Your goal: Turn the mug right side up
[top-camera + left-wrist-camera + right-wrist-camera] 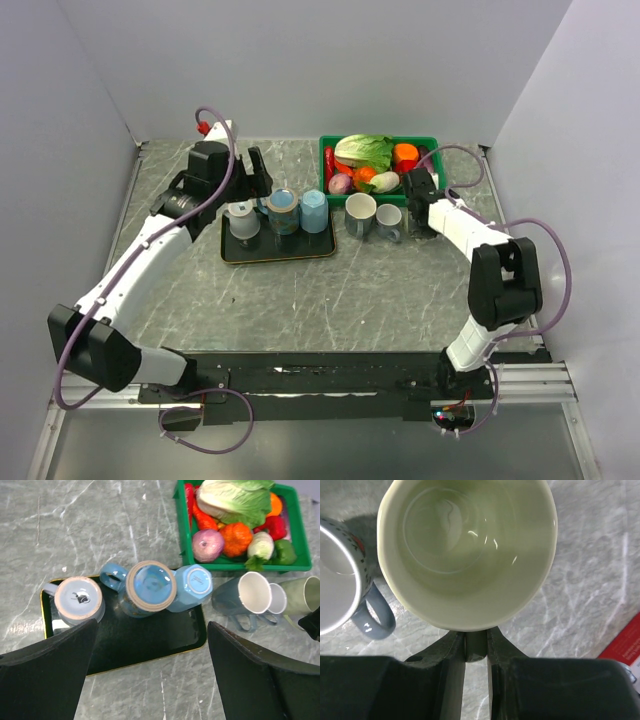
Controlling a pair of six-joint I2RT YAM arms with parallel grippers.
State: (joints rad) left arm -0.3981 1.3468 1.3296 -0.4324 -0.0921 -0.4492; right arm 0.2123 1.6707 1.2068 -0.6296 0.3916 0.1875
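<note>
Next, the left gripper turns and lowers to the left in the top view onto the grey-blue mug's handle, because it juts clear of other mugs.
A pale green mug [467, 550] is upright, mouth towards the wrist camera, and empty. My right gripper [476, 647] is shut on its handle; the mug also shows at the right edge of the left wrist view [305, 594]. In the top view the right gripper [420, 205] covers most of it. Three mugs stand upside down on the black tray [150, 650]: a grey-blue one [78, 599], a brown-rimmed blue one [150, 585] and a light blue one [194, 582]. My left gripper [152, 630] is open and empty above the tray's far edge [262, 180].
Two upright mugs stand between tray and green mug: a dark blue one [360, 215] and a small grey one [388, 221], whose handle is close to the green mug [375, 620]. A green crate of vegetables [378, 160] sits behind. White walls enclose the table.
</note>
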